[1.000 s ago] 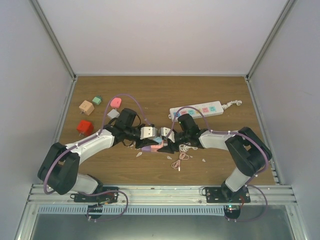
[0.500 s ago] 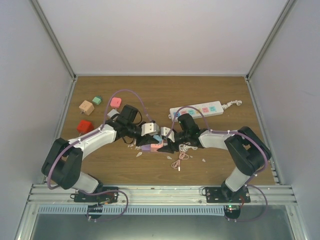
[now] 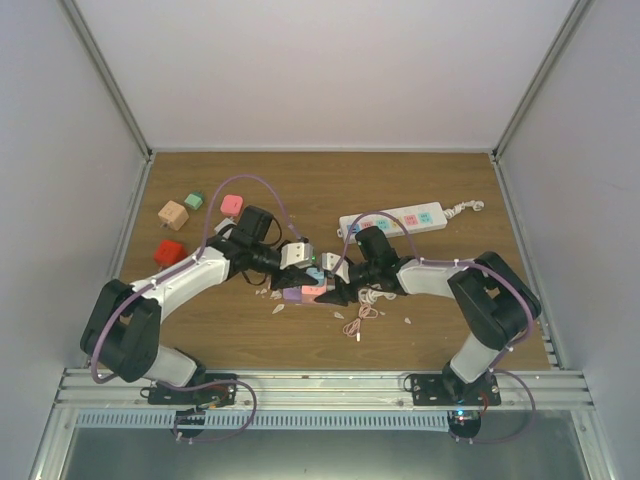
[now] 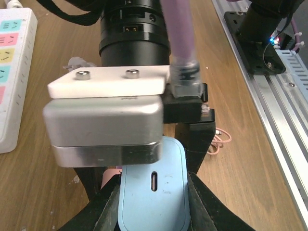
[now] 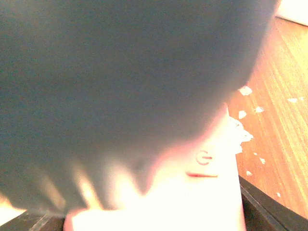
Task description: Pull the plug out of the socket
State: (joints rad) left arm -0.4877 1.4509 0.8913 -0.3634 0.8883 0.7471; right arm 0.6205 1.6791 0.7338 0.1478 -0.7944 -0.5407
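The left gripper lifts the plug next, swings outward past the block and lowers it for release, as the tabletop beyond the far pink block is bare.
A light blue plug (image 4: 153,192) with a narrow slot in its face is clamped between the black fingers of my left gripper (image 4: 153,204). From above, that left gripper (image 3: 313,274) meets my right gripper (image 3: 336,288) at the table's middle, over a pink and purple socket block (image 3: 300,294). In the right wrist view, the socket (image 5: 207,192) is a glaring pale pink face with a power symbol. It fills the space between the right gripper (image 5: 154,216) fingers. A dark blur hides the rest. Where plug meets socket is hidden.
A white power strip (image 3: 392,221) with coloured outlets lies behind the right arm, also seen at the left wrist view's edge (image 4: 12,72). Tan (image 3: 173,214), green (image 3: 194,201), pink (image 3: 232,205) and red (image 3: 168,252) blocks sit far left. A pink cable (image 3: 358,318) and white chips lie nearby.
My left wrist has shifted slightly up with the blue plug; its arm has swung a little. The right arm holds its place.
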